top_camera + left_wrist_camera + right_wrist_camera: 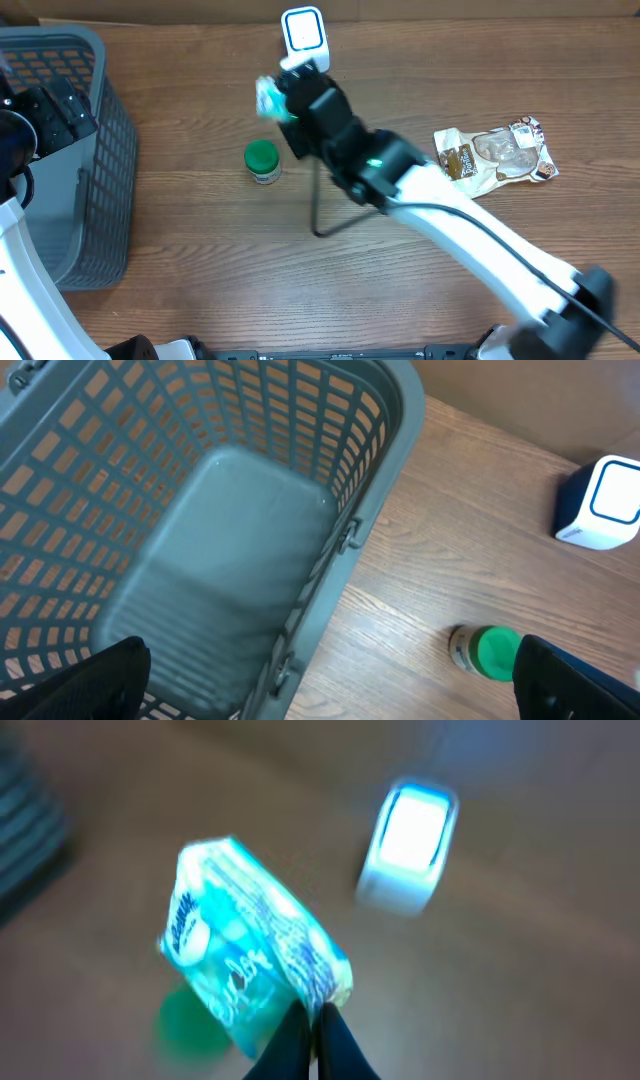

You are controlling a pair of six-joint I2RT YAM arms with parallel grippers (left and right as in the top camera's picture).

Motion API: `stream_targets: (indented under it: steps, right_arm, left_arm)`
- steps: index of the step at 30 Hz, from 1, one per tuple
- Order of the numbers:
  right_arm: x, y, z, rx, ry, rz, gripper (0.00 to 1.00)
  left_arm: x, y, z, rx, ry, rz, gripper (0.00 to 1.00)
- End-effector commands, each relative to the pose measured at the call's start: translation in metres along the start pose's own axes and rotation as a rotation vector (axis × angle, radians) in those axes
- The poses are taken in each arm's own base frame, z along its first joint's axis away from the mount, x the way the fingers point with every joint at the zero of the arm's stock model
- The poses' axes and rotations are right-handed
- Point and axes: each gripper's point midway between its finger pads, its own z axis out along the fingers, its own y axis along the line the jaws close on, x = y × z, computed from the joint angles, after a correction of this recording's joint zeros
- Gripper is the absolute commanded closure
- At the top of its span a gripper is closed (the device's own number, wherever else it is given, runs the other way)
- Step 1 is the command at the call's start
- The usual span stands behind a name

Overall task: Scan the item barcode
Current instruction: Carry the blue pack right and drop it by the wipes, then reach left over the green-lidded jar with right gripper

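Note:
The scanner's lit side glows bright, so my right gripper should bring the held packet (pixel 268 97) back, away from the scanner, over the table (pixel 414 144) beside the snack bag.
My right gripper (pixel 283 103) (pixel 315 1020) is shut on the edge of a teal and white packet (pixel 250 960) (pixel 268 97), which hangs in the air a little left of and below the white scanner (pixel 303 31) (pixel 410 845). The scanner's lit face glows. The right wrist view is blurred by motion. My left gripper (pixel 325 680) is open above the grey basket's (pixel 220 520) right rim, nothing between its fingers (pixel 80 685). In the overhead view the left gripper (pixel 55 105) sits over the basket (pixel 95 200) at the left edge.
A small jar with a green lid (pixel 262 160) (pixel 487 652) stands on the wooden table between the basket and the right arm. A brown and white snack bag (pixel 498 152) lies at the right. A black cable (pixel 335 215) runs along over the right arm and hangs from it.

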Motion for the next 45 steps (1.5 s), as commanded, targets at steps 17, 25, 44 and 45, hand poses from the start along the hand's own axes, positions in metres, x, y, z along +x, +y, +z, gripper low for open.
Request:
stream_targets:
  steps: [17, 25, 44, 45]
  right_arm:
    - [0.224, -0.183, -0.016, 0.389, 0.615, 0.735, 0.96]
    - [0.234, -0.179, -0.02, 0.309, 0.672, 0.791, 0.02]
    - [0.065, 0.036, 0.022, -0.278, 0.203, 0.303, 0.0]
    - [0.064, 0.046, 0.03, -0.271, 0.184, 0.285, 0.0]
  left_arm:
    - [-0.003, 0.002, -0.001, -0.007, -0.01, 0.012, 0.0]
    - [-0.003, 0.002, -0.001, -0.007, -0.01, 0.012, 0.0]
    - [-0.003, 0.002, -0.001, -0.007, -0.011, 0.012, 0.0]
    - [-0.003, 0.002, -0.001, -0.007, -0.011, 0.012, 0.01]
